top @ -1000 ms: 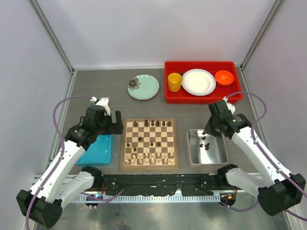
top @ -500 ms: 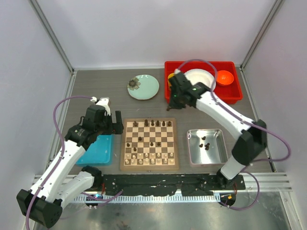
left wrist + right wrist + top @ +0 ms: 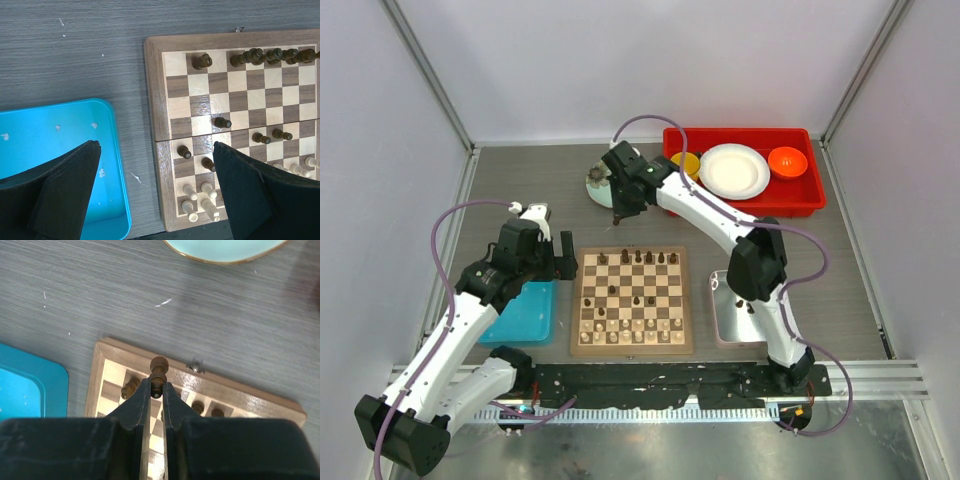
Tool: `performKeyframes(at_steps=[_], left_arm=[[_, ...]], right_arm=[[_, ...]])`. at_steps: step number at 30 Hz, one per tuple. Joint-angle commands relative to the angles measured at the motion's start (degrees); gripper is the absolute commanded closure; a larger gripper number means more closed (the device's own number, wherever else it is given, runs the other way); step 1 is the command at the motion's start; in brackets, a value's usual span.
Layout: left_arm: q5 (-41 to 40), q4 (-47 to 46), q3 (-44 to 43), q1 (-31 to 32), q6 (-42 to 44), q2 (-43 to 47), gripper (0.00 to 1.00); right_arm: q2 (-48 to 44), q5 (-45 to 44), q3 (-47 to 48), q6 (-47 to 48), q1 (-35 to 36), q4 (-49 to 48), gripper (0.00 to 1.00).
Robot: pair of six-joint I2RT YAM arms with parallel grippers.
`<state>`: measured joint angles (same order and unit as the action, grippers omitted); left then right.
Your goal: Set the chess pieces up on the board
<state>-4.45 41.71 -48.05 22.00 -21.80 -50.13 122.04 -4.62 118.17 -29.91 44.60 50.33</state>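
The robot's right gripper should next move back and down to the far row's empty cream square (image 3: pixel 614 259), which lies below and back from it, to fill the gap.
The board (image 3: pixel 631 349) lies mid-table, with dark chess pieces (image 3: pixel 638 257) along its far row, a few dark ones mid-board and cream pieces (image 3: pixel 630 330) on the near rows. My right gripper (image 3: pixel 617 214) is shut on a dark brown piece (image 3: pixel 158 371) and holds it above the board's far-left corner (image 3: pixel 107 352). My left gripper (image 3: pixel 156 146) is open and empty, low over the board's left border (image 3: pixel 152 75), beside the blue tray (image 3: pixel 55 150).
A silver metal tray (image 3: pixel 720 300) right of the board is partly hidden by my right arm. A green plate (image 3: pixel 595 182) lies behind the board. A red bin (image 3: pixel 740 205) at the back right holds a yellow cup, a white plate and an orange bowl.
My right arm has swung from over the metal tray leftward, past the red bin, to the board's far-left corner. The left arm has not moved.
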Motion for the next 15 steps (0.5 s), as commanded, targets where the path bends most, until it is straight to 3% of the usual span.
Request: performKeyframes(at_steps=[1, 5, 15], left_arm=[[0.2, -1.8, -0.2, -0.3, 1.0, 0.5, 0.0], [0.2, -1.8, -0.2, -0.3, 1.0, 0.5, 0.0], [0.1, -1.8, -0.2, -0.3, 1.0, 0.7, 0.0]], right_arm=[[5.8, 0.3, 9.7, 2.8, 1.5, 7.6, 0.99], [8.0, -0.6, 13.5, 3.0, 1.8, 11.0, 0.99], [7.8, -1.0, 10.0, 4.2, 3.7, 11.6, 0.99]])
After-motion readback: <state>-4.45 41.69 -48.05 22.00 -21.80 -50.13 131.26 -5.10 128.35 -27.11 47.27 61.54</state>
